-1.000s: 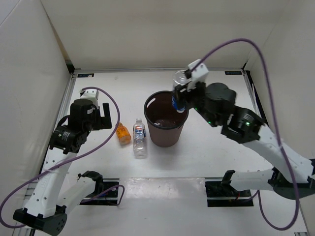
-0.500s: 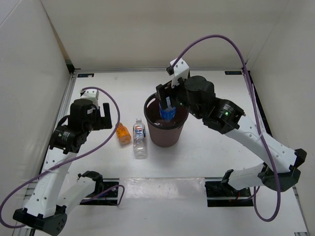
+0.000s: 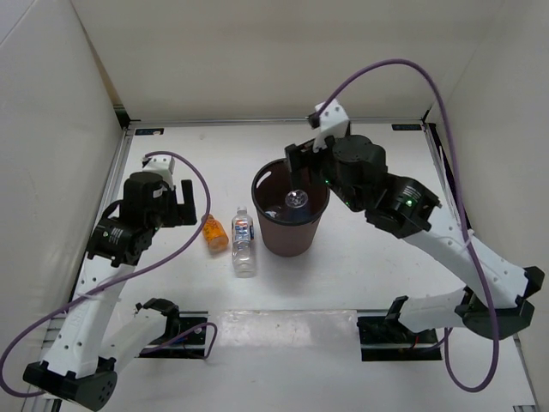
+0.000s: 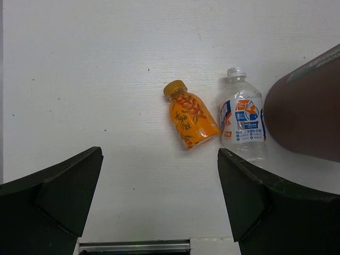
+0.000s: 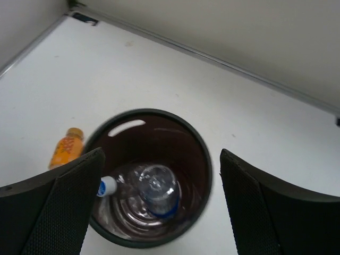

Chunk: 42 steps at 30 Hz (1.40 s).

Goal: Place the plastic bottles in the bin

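Observation:
The fingers of my left gripper come down next toward the orange bottle's end with the cap, astride the part beside the cap (image 3: 212, 227) (image 4: 184, 103), since that end lies clear of the labelled bottle.
The dark maroon bin (image 3: 261, 225) stands mid-table. My right gripper (image 3: 298, 166) hovers open over its far rim, nothing between its fingers. Looking down from the right wrist, a clear bottle with a blue label (image 5: 159, 189) stands on end inside the bin (image 5: 206, 162), and a second clear bottle's white cap (image 5: 108, 186) lies beside it. Left of the bin an orange bottle (image 3: 214, 233) and a clear labelled bottle (image 3: 244, 242) lie on the table. My left gripper (image 3: 182, 204) hangs open to their left, short of the orange bottle (image 4: 190, 116) and the labelled bottle (image 4: 243, 121).
White walls close the table at the back and on both sides. A metal rail (image 4: 133, 246) runs along the near edge. Purple cables loop above both arms. The bin's wall (image 4: 308, 111) stands right beside the labelled bottle.
My right gripper swung over the bin, opened and let go of the blue-labelled bottle, which dropped inside. The left arm has not moved.

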Motion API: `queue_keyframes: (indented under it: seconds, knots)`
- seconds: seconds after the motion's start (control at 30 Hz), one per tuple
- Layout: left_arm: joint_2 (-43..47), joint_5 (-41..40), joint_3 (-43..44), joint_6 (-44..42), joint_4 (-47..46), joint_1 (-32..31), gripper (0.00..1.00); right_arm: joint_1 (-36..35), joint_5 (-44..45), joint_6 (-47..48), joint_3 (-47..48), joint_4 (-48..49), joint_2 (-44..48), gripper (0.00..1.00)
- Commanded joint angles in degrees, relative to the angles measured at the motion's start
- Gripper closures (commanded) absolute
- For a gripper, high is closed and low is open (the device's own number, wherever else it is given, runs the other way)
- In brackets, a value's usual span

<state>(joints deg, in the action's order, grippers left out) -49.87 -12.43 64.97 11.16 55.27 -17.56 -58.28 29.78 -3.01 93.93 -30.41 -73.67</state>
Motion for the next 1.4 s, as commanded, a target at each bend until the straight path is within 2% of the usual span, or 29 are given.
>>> queue_keyframes:
  seconds: [0.0,0.07,0.1,0.17,0.2,0.23,0.3,0.37,0.43,0.5,0.53,0.57,0.6,0.67,0.73,0.83,0.9,0.93,0.97,1.03,1.07,1.2,1.37]
  knots:
    - [-1.1,2.4,-0.7,-0.4,-1.3,0.2,0.00,2.0,14.3,-7.7,0.0,-7.7,4.9,0.10]
    - [-2.1,4.8,-1.3,-0.6,-2.3,0.3,0.00,5.5,18.2,-13.5,-1.5,-17.2,6.4,0.10]
    - [-4.7,5.2,-0.4,-0.6,-0.5,0.2,0.00,8.9,21.3,-22.3,-4.3,-23.6,7.8,0.10]
    - [-6.5,5.7,0.7,-0.3,0.5,0.3,0.00,13.9,22.2,-32.0,-10.8,-32.5,13.9,0.10]
    - [-8.5,5.7,0.9,0.0,0.5,0.2,0.00,15.3,22.0,-34.9,-19.1,-32.8,15.2,0.13]
    - [-8.9,6.1,0.6,0.2,0.7,0.2,0.00,17.7,22.3,-37.0,-22.0,-32.0,19.2,0.13]
    - [-10.9,8.8,0.5,0.1,0.4,0.3,0.00,17.1,24.1,-38.0,-30.9,-28.8,25.4,0.13]
    - [-12.4,9.5,0.5,0.3,0.5,0.3,0.00,16.1,24.9,-38.4,-34.1,-27.1,32.7,0.10]
    - [-14.5,9.7,0.4,0.9,0.4,0.2,0.00,15.7,26.3,-38.5,-39.7,-24.0,35.3,0.10]
    - [-16.1,8.2,0.5,2.6,0.7,0.2,0.00,17.9,26.6,-41.2,-43.7,-22.2,39.0,0.10]
    - [-19.3,7.6,1.5,3.7,2.1,0.2,0.00,19.2,22.9,-40.0,-45.4,-20.6,39.6,0.10]
    - [-20.3,7.7,1.7,4.5,2.6,0.2,0.00,22.5,21.5,-34.9,-46.6,-17.3,40.9,0.10]
    - [-21.6,8.0,2.1,5.4,3.0,0.3,0.00,23.5,20.2,-35.0,-47.3,-16.4,41.6,0.10]
    - [-26.6,8.6,3.6,6.2,4.7,0.3,0.00,28.2,19.9,-37.6,-50.1,-15.7,41.3,0.10]
    - [-31.4,8.1,5.8,8.4,7.0,0.4,0.00,33.2,15.6,-39.4,-51.9,-14.6,40.0,0.10]
    - [-33.1,9.5,5.8,10.8,6.3,0.3,0.00,41.6,9.8,-37.3,-55.0,-8.9,36.8,0.10]
    - [-32.7,10.0,3.5,13.3,3.9,0.3,0.00,50.8,3.0,-35.9,-54.3,-9.2,35.1,0.10]
    - [-31.8,10.1,2.9,14.1,2.9,0.2,0.00,52.7,0.9,-34.6,-54.3,-8.3,33.0,0.10]
    - [-31.8,10.0,2.0,15.1,-0.4,0.3,0.00,57.6,-6.2,-34.2,-54.7,-7.5,32.5,0.10]
    - [-33.2,8.7,-0.5,16.7,-2.3,0.3,0.00,62.4,-11.4,-30.5,-55.0,-5.7,30.7,0.10]
    - [-33.9,8.2,-0.8,17.2,-3.1,0.5,0.00,65.5,-17.3,-30.0,-55.5,-5.1,30.4,0.10]
    - [-36.0,5.9,-2.7,18.2,-8.1,0.6,0.00,66.4,-20.0,-28.7,-56.0,-4.1,30.5,0.10]
    - [-40.8,5.4,-3.6,18.8,-12.3,0.5,0.00,59.3,-16.3,-29.4,-55.6,-3.8,29.5,0.10]
